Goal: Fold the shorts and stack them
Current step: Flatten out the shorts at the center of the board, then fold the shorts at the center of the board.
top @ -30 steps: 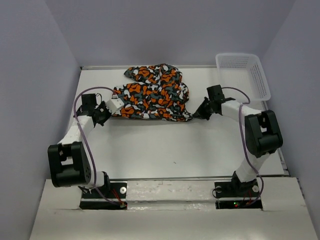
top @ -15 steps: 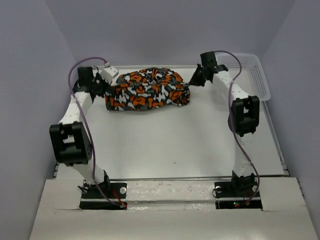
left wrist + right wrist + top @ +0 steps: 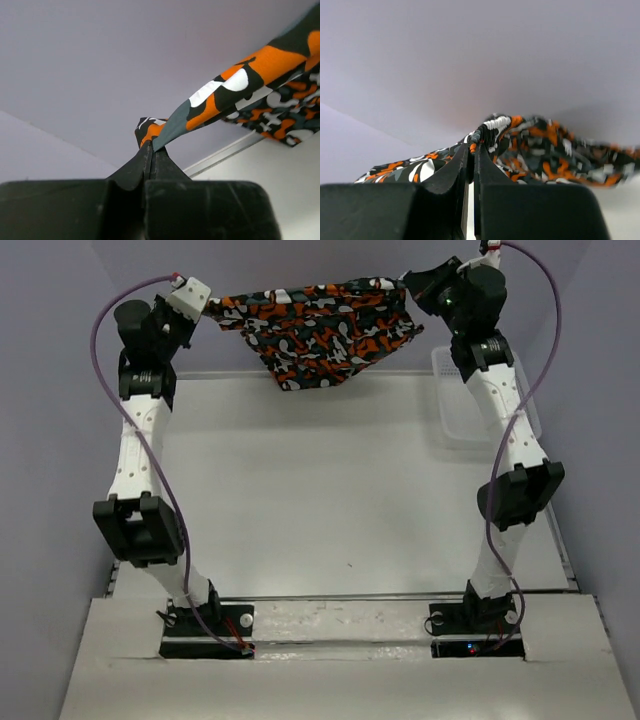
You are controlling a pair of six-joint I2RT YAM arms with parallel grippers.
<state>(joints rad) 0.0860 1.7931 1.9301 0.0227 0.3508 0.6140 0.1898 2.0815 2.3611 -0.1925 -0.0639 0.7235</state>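
The bare tabletop (image 3: 391, 426) beside the basket lies below and back from my right gripper, so it should move down and back to release the shorts' corner there.
The shorts (image 3: 315, 332), orange, black, grey and white print, hang stretched in the air high above the far end of the table. My left gripper (image 3: 207, 308) is shut on their left corner, and my right gripper (image 3: 408, 285) is shut on their right corner. The cloth sags to a point in the middle. In the left wrist view the jaws are closed on a cloth edge (image 3: 165, 131) at the left gripper (image 3: 150, 146). In the right wrist view the right gripper (image 3: 473, 146) pinches the gathered waistband (image 3: 495, 125).
A white mesh basket (image 3: 462, 408) sits at the far right of the table, partly behind my right arm (image 3: 505, 410). The white table (image 3: 330, 500) lies below, with grey walls on three sides.
Both arms have risen from the table's far end and lifted the shorts off the surface. The cloth went from a bunched heap to a stretched, hanging sheet.
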